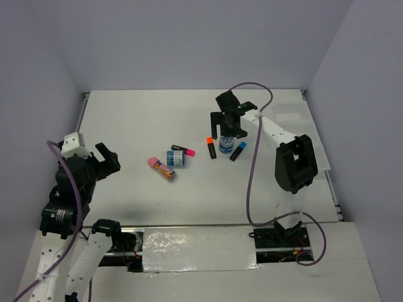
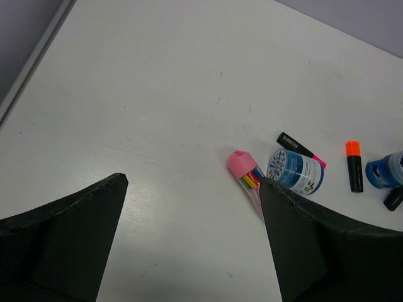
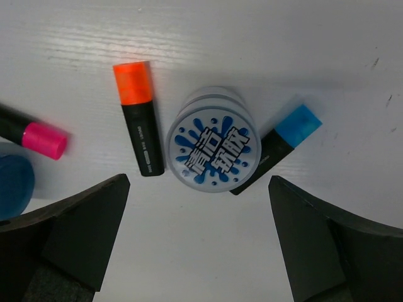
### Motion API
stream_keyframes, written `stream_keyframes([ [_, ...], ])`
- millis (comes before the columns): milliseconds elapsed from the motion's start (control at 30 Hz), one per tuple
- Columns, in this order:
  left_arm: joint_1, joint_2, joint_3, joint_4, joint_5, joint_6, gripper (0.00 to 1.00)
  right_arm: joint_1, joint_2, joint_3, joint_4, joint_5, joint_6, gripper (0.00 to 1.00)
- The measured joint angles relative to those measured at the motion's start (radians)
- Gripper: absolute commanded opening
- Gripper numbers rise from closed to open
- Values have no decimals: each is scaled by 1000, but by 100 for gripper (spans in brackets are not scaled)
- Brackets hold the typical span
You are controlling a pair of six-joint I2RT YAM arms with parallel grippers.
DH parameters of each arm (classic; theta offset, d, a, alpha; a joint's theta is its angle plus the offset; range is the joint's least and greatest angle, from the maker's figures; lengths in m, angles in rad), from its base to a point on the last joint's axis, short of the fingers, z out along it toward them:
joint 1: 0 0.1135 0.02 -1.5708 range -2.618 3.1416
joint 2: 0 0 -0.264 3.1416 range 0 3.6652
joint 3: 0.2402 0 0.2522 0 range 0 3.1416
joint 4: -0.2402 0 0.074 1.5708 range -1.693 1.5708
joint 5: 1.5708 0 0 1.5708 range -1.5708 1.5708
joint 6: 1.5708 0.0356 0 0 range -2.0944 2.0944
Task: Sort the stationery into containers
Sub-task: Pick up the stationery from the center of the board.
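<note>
My right gripper is above the round tub, which is slightly toward the blue highlighter. It will move that way and go down next, with its fingers on both sides of its patterned lid (image 1: 227,140) (image 3: 214,150) to close.
An upright round blue-and-white item (image 1: 226,146) stands between an orange-capped highlighter (image 1: 211,148) and a blue-capped highlighter (image 1: 237,151). My right gripper (image 1: 226,130) hovers open just behind and above them. In the right wrist view the round item (image 3: 213,148) lies ahead of the open gripper (image 3: 198,182), flanked by the orange highlighter (image 3: 140,126) and the blue highlighter (image 3: 286,141). A pink-capped highlighter (image 1: 183,150), a second round item (image 1: 176,158) on its side and a pink packet (image 1: 161,167) lie further left. My left gripper (image 1: 111,157) is open and empty, left of the packet (image 2: 242,167). I cannot make out any trays.
The white table is walled by grey panels at the back and sides. A purple cable loops over the right arm (image 1: 293,160). In the left wrist view the second round item (image 2: 296,171) and the pink highlighter (image 2: 301,150) lie beyond the right finger.
</note>
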Motion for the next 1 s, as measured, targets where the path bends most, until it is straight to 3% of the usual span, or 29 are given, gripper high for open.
stream_keyframes([
  [433,-5,-2,0,0,11,1,99,-37,106,-1,46,-26,-35,97],
  [467,-5,-2,0,0,11,1,100,-37,115,-3,51,-31,-35,94],
  [500,-5,-2,0,0,11,1,99,-37,121,-5,57,-35,-35,83],
  [567,-5,-3,0,0,15,1,99,-37,122,-15,70,-39,-40,73],
  [600,-5,-4,0,1,18,1,99,-37,122,-16,72,-40,-38,60],
  [767,-5,-8,0,3,21,1,99,-43,121,-16,89,-39,-36,27],
  [1000,-7,-14,0,12,25,1,99,-51,106,1,76,-51,-36,21],
])
